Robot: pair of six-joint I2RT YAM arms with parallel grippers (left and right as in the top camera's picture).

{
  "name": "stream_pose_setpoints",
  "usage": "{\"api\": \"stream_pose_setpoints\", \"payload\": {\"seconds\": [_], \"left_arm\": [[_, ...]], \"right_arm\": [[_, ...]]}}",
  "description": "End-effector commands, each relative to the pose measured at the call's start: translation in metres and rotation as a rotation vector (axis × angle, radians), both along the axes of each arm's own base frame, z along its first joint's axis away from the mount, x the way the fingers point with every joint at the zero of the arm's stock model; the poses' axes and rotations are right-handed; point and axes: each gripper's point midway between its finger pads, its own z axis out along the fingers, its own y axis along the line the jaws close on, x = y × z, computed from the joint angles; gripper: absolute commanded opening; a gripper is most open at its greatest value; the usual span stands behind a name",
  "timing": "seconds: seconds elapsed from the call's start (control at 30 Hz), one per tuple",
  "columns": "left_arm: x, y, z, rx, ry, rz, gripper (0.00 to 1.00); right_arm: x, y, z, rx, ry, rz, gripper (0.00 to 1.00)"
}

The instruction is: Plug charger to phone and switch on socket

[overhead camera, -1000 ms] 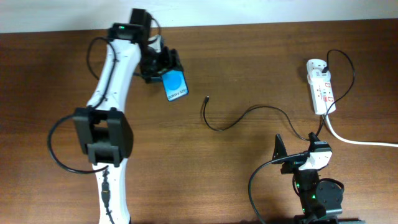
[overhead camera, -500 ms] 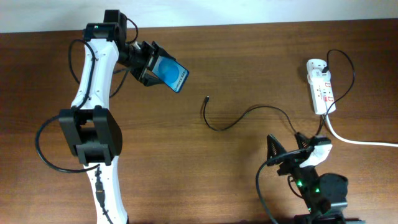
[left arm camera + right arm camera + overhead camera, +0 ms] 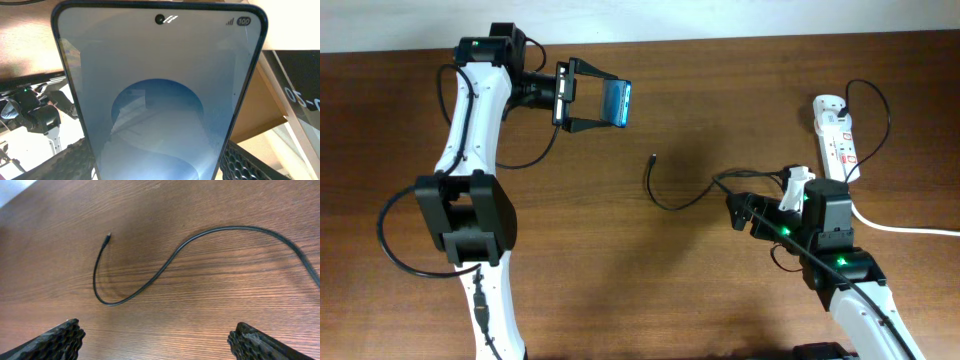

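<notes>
My right gripper goes outward and to the left in the overhead view next, onto the phone's thin edge, which juts free past my left gripper's fingers.
My left gripper is shut on the phone and holds it on edge above the back of the table. In the left wrist view the phone's blue screen fills the frame between the fingers. The charger cable lies curved on the wood, its plug tip free at mid table. My right gripper is open and empty, right of the cable's loop. In the right wrist view the cable and its tip lie ahead of the open fingers. The socket lies at the far right.
A thick white cord runs from the socket to the right edge. The black cable loops above the socket's far end. A pale wall strip borders the table's back edge.
My left gripper has turned the phone on edge and moved it slightly right. My right arm has swung down and forward from the front edge toward the cable.
</notes>
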Motion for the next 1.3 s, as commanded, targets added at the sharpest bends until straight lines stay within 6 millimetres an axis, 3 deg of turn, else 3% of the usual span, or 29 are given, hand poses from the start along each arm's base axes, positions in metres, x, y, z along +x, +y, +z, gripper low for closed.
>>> {"api": "stream_pose_setpoints", "payload": {"seconds": [0.0,0.07,0.17,0.27,0.33,0.43,0.47,0.53,0.6,0.67,0.77,0.9,0.97,1.13,1.27], "left_arm": [[-0.001,-0.002,0.014,-0.024,-0.036,-0.006,0.0],[0.002,0.006,-0.013,0.14,-0.041,0.003,0.0],[0.004,0.021,-0.04,0.322,-0.041,0.017,0.0],[0.005,0.038,-0.073,0.57,-0.057,0.011,0.0],[0.001,0.031,-0.079,0.625,-0.07,-0.015,0.0],[-0.004,0.017,-0.083,0.661,-0.081,-0.048,0.0],[-0.005,0.015,-0.083,0.66,-0.082,-0.053,0.0],[-0.006,0.013,-0.083,0.66,-0.083,-0.058,0.0],[-0.006,0.013,-0.083,0.66,-0.083,-0.058,0.0],[-0.006,0.013,-0.083,0.659,-0.083,-0.058,0.0],[-0.007,0.009,-0.08,0.634,-0.077,-0.059,0.0],[-0.012,-0.006,-0.067,0.519,-0.059,-0.071,0.0],[-0.015,-0.005,-0.067,0.517,-0.042,-0.075,0.0],[-0.019,-0.014,-0.066,0.513,-0.045,-0.094,0.0],[-0.026,-0.028,-0.066,0.516,-0.008,-0.1,0.0]], "right_arm": [[0.004,0.018,0.018,0.095,-0.031,0.07,0.98],[0.006,0.03,0.032,0.165,-0.073,0.117,0.99],[0.013,0.031,0.041,0.245,-0.072,0.059,0.98],[0.026,0.044,0.073,0.409,-0.133,0.04,0.98],[0.033,0.061,0.081,0.447,-0.166,0.076,0.98],[0.041,0.095,0.075,0.376,-0.153,0.158,0.98],[0.047,0.096,0.071,0.288,-0.099,0.147,0.98],[0.063,0.085,0.086,0.108,0.0,0.126,0.98],[0.074,0.069,0.106,0.012,0.058,0.048,0.98],[0.08,0.072,0.116,-0.003,0.021,0.076,0.98],[0.085,0.083,0.105,0.048,0.067,0.046,0.95],[0.091,0.16,0.073,0.129,0.106,0.186,0.79],[0.096,0.177,0.067,0.169,0.114,0.177,0.7],[0.108,0.195,0.054,0.229,0.122,0.152,0.57],[0.109,0.208,0.052,0.233,0.103,0.175,0.41]]}}
